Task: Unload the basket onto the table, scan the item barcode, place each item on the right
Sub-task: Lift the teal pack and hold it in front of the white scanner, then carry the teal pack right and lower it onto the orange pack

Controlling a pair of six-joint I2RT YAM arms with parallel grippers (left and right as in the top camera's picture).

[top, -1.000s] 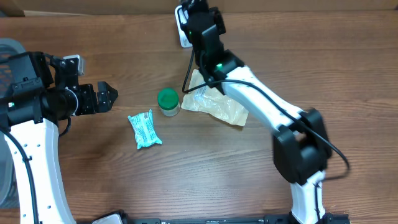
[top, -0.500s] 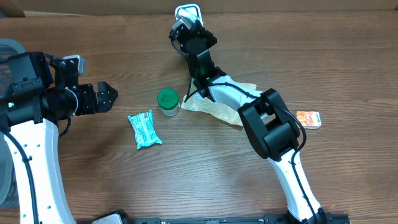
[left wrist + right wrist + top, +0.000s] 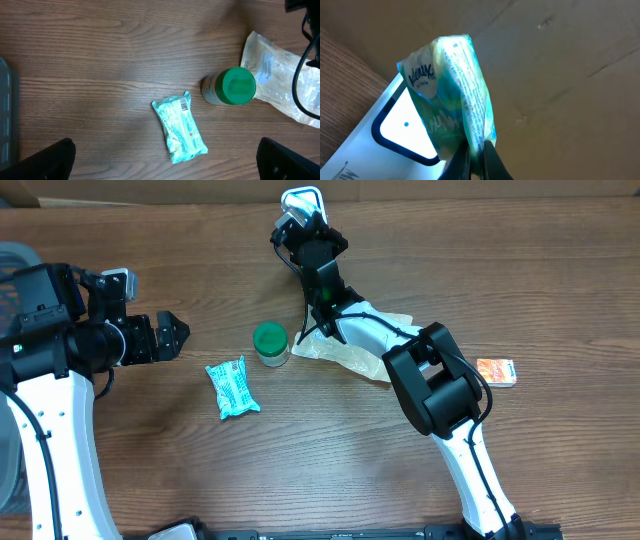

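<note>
I will next bring the tissue pack down with my right gripper, back and to the right in the overhead view, beside the orange packet. Then I will release the pack.
My right gripper is shut on the lower edge of a teal and white Kleenex tissue pack. It holds the pack upright right in front of the scanner's lit white window. From overhead, the right gripper sits at the scanner on the table's far edge, and the arm hides the pack. My left gripper hovers open at the left. Both its fingertips are wide apart with nothing between them.
A second teal packet lies on the table, barcode up. Beside it stand a green-lidded jar and a clear plastic bag. An orange packet lies at the right. A grey bin sits at the left edge.
A second ago the right arm stretched across the table's right side; it has since swung round, uncovering the orange packet. In the last half second nothing moved. The left arm stayed still.
</note>
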